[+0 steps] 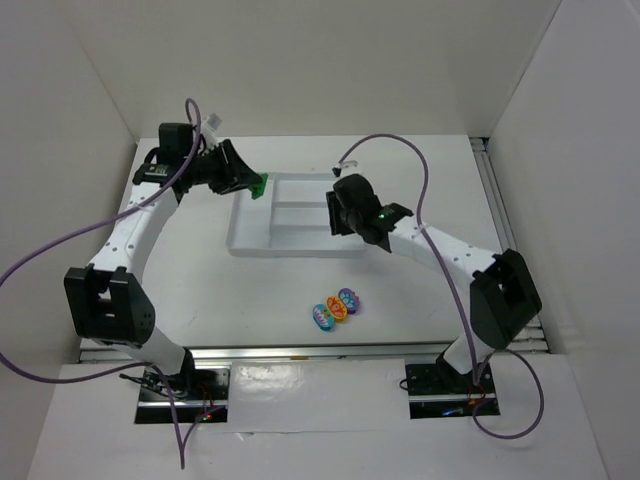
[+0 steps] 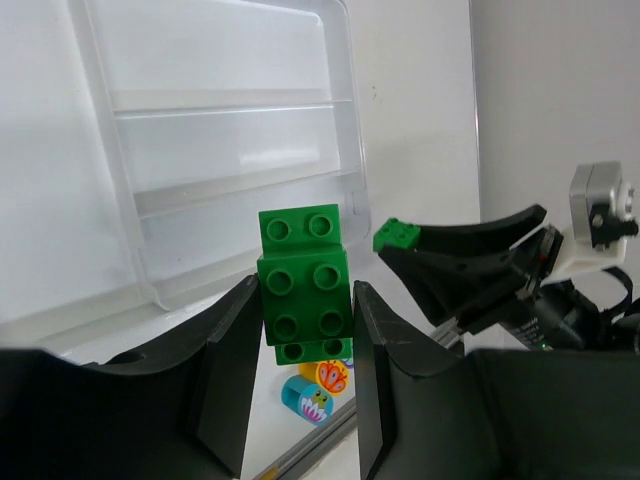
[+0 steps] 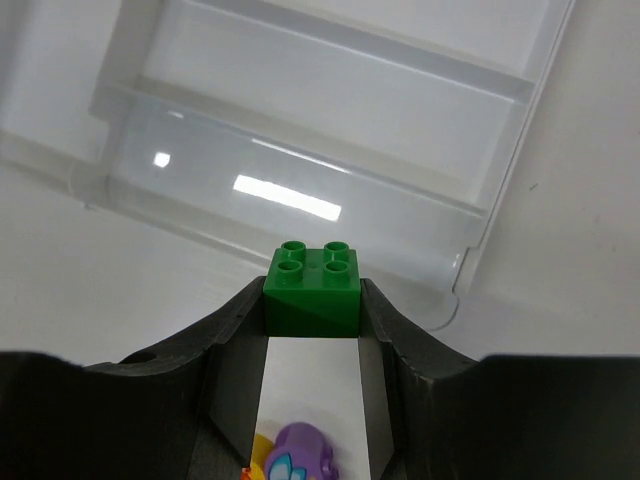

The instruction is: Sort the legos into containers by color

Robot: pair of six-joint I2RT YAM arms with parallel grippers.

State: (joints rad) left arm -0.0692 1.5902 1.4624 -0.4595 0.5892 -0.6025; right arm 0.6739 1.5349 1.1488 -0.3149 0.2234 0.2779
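Observation:
Next I need to bring my right gripper left in the top view and down into the tray's middle section (image 1: pixel 302 216) (image 3: pixel 325 115) to release the brick, since that section is empty.
My left gripper (image 1: pixel 252 182) is shut on a stack of green bricks (image 2: pixel 303 285) and holds it at the left end of the white tray (image 1: pixel 285 240). My right gripper (image 1: pixel 333 212) is shut on one green brick (image 3: pixel 312 290) above the tray's right end (image 3: pixel 480 215). That brick also shows in the left wrist view (image 2: pixel 397 234). No brick shows in the tray's compartments (image 2: pixel 230 150). A teal, an orange and a purple rounded toy (image 1: pixel 348 297) lie touching on the table in front of the tray.
White walls (image 1: pixel 80 120) close in the table on the left, back and right. A metal rail (image 1: pixel 300 351) runs along the near edge. Purple cables (image 1: pixel 420 170) loop above both arms.

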